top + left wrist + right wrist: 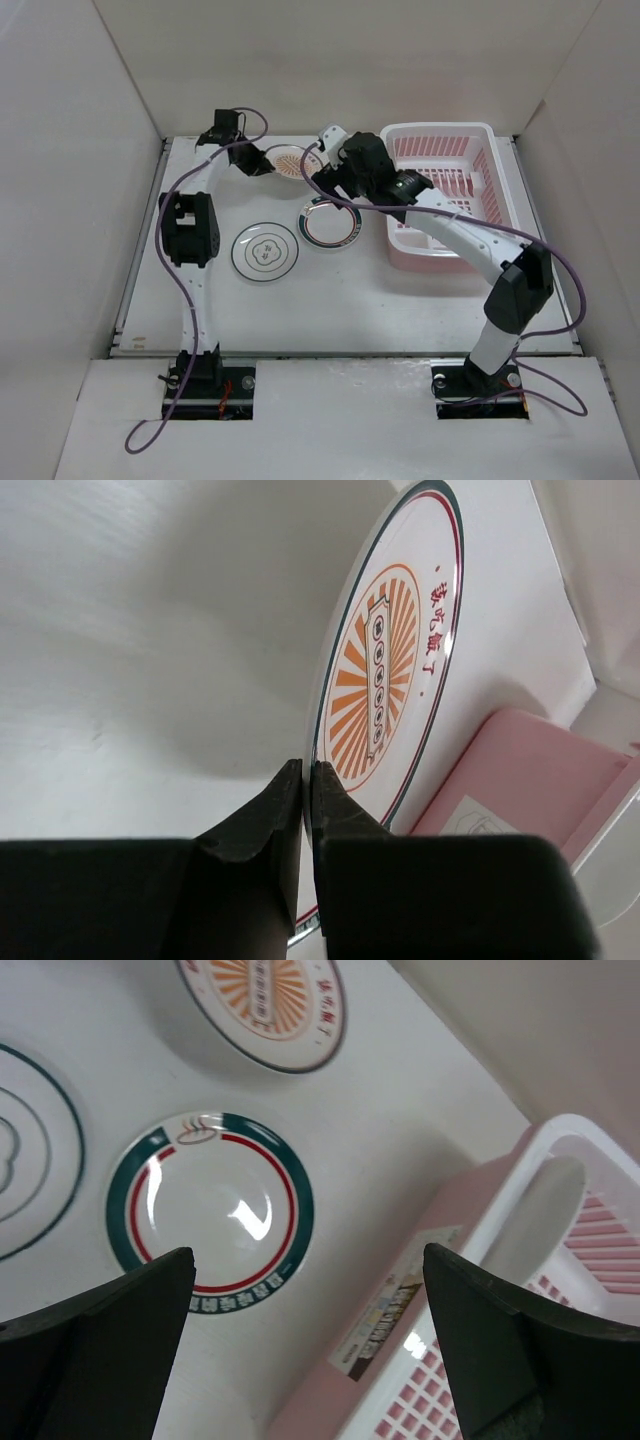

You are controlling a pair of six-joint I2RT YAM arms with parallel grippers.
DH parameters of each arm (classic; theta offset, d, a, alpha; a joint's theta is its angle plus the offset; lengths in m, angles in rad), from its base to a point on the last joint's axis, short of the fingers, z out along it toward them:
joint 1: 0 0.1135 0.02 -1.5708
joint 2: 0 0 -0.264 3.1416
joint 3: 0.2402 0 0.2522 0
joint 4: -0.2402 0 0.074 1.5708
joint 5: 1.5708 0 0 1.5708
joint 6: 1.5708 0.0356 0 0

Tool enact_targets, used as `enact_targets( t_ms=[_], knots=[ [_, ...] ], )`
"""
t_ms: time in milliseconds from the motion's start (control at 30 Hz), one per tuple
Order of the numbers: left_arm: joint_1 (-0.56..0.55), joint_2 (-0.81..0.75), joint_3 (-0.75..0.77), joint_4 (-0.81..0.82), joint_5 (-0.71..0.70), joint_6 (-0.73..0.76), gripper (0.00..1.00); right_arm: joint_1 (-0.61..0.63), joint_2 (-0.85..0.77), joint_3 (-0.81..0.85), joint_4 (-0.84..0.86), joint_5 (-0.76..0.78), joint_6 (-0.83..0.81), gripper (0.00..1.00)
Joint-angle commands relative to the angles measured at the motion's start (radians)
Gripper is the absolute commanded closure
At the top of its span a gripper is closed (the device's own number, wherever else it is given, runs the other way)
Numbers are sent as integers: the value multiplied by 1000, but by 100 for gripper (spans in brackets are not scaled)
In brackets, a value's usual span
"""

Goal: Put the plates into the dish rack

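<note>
My left gripper is pinching the opposite side of the orange sunburst plate, so my right gripper will next go left in the top view onto the plate's free rim.
My left gripper (pixel 262 162) is shut on the rim of an orange sunburst plate (pixel 292 162) at the back of the table. In the left wrist view the gripper (pixel 306 770) pinches that plate (pixel 390 660), which is tilted up on edge. My right gripper (pixel 322 184) is open and empty, hovering above the teal-ringed plate (pixel 330 222); its wrist view shows the gripper (pixel 308 1252) over that plate (pixel 210 1210). The flower-outline plate (pixel 265 250) lies flat at the left. The pink dish rack (pixel 480 135) stands at the right. A pale upright shape (pixel 545 1210) in the rack may be a plate.
White walls enclose the table on three sides. The rack's near corner (pixel 400 1310) bears a label and lies close to the right of the teal-ringed plate. The left arm's cable loops over the back left.
</note>
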Motion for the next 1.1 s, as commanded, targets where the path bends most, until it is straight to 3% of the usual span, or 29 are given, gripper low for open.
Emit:
enact_targets(
  t_ms=[0, 300, 700, 867, 967, 1067],
  knots=[
    [22, -149, 49, -220, -60, 37, 100, 4, -25, 25, 89, 86, -96, 0],
    [-4, -417, -154, -234, 21, -56, 100, 45, 24, -4, 152, -6, -162, 0],
    [-77, -561, -260, -213, 93, -93, 100, 73, 116, 57, 152, -52, -182, 1],
    [-86, -592, -295, -204, 115, -102, 100, 73, 150, 66, 162, 7, -161, 18],
    [-86, -603, -306, -193, 125, -102, 100, 73, 150, 54, 171, 8, -152, 19],
    [-86, -614, -315, -193, 136, -102, 100, 73, 159, 54, 180, 8, -129, 38]
  ],
)
